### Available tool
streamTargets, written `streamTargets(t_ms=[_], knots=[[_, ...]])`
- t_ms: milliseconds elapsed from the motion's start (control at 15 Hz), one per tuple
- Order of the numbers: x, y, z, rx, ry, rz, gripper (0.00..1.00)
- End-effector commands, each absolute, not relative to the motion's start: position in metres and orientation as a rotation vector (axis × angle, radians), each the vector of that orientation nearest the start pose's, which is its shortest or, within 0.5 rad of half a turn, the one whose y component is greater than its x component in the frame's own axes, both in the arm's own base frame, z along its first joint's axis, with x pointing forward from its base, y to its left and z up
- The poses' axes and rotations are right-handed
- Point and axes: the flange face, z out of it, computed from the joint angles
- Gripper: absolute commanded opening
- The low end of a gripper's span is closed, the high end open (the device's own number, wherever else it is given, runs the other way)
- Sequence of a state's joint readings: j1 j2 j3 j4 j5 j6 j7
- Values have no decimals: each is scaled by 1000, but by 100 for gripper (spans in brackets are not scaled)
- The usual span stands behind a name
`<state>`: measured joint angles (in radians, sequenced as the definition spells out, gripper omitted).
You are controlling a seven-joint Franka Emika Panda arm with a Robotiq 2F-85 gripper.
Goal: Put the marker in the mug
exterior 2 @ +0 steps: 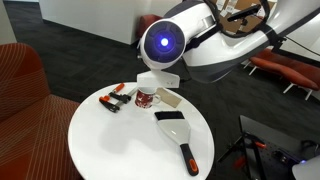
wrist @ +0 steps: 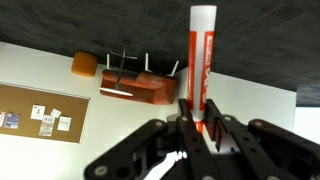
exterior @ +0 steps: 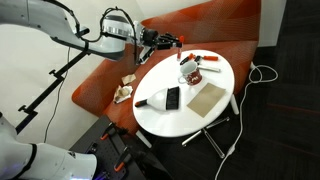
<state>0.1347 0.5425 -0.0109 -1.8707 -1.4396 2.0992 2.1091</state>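
Next I need to lower my gripper, the marker already hanging upright, until the marker's end is inside the mug's open top below, and release the marker.
My gripper is shut on the marker, a white stick with red lettering that stands up between the fingers in the wrist view. In an exterior view the gripper hangs in the air above the far part of the round white table. The mug, red with a white pattern and a white handle, stands on the table to the right of and below the gripper. The mug also shows in an exterior view, near the table's far edge. The wrist view does not show the mug.
On the table lie a black-and-white brush with a handle, a tan flat piece and an orange-and-black clamp. A red sofa holds small items. The robot's body blocks part of one view.
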Motion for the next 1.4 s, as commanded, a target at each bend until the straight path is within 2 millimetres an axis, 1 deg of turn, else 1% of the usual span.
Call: streamTargets(t_ms=[0, 267, 667, 1333], knots=[[649, 31, 211, 1960, -1019, 1134, 6], [657, 27, 193, 1948, -1031, 1125, 6], [662, 23, 166, 1955, -1015, 1090, 5], [657, 30, 126, 1980, -992, 1028, 5]])
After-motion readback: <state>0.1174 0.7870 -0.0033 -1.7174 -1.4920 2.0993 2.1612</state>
